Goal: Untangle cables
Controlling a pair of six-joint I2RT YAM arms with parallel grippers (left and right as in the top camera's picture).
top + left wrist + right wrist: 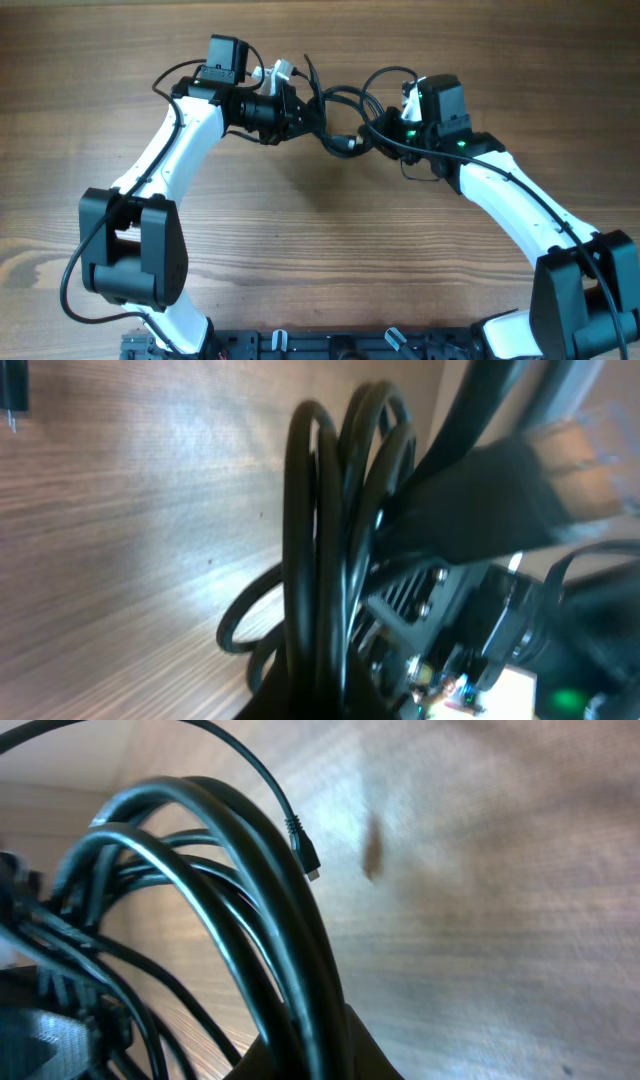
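Note:
The looped cables should come down slightly, back onto the table (316,148), with the robot's left gripper lowering them next.
A bundle of thin black cables (340,115) hangs between my two grippers above the far middle of the wooden table. My left gripper (300,112) is shut on the left side of the looped cables (325,560). My right gripper (385,128) is shut on the right side of the cables (270,920). A small plug with a silver tip (308,860) dangles on a thin cord in the right wrist view. The fingertips themselves are hidden behind the cords in both wrist views.
The wooden table (320,240) lies under both arms. A black rail (340,345) runs along the near edge. Thicker black wires (190,75) run along the arms. A small dark plug (12,390) hangs in the air at the upper left of the left wrist view.

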